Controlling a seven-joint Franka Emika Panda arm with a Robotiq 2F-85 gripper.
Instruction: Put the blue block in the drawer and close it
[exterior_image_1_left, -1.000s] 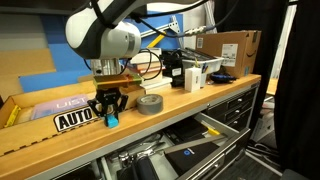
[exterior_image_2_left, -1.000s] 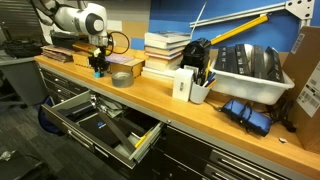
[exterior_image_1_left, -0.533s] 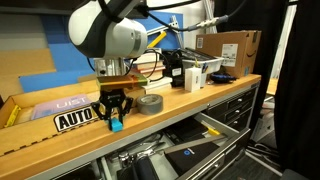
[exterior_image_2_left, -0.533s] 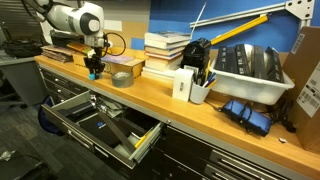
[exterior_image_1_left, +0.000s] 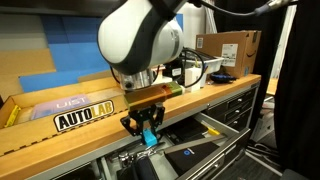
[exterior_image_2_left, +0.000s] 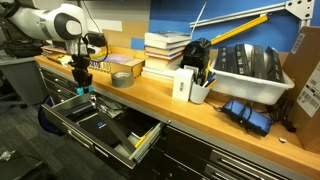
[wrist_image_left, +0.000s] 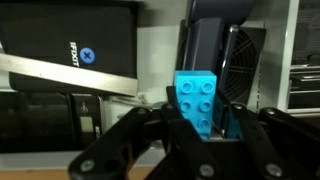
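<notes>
The flat top of the black IFIXIT case (exterior_image_1_left: 187, 157) lies open inside the drawer. I will next move the blue block (exterior_image_1_left: 150, 137) in my gripper to the left in the wrist view and down onto it.
My gripper (exterior_image_1_left: 148, 134) is shut on the blue block (exterior_image_1_left: 150, 137), a studded blue brick. It hangs in front of the wooden workbench's edge, above the open drawer (exterior_image_1_left: 190, 157). In an exterior view the gripper (exterior_image_2_left: 82, 88) holds the block (exterior_image_2_left: 83, 89) over the far end of the pulled-out drawer (exterior_image_2_left: 100, 128). In the wrist view the block (wrist_image_left: 198, 103) stands upright between the black fingers (wrist_image_left: 200, 140), with dark drawer contents behind it.
The wooden workbench (exterior_image_2_left: 170, 105) carries a tape roll (exterior_image_2_left: 121, 78), stacked books (exterior_image_2_left: 165, 50), a white cup of pens (exterior_image_2_left: 198, 90) and a white bin (exterior_image_2_left: 250, 75). An AUTO sign (exterior_image_1_left: 82, 117) and a cardboard box (exterior_image_1_left: 228, 50) stand on it. The drawer holds black items.
My gripper has carried the blue block forward past the bench edge, down over the open drawer.
</notes>
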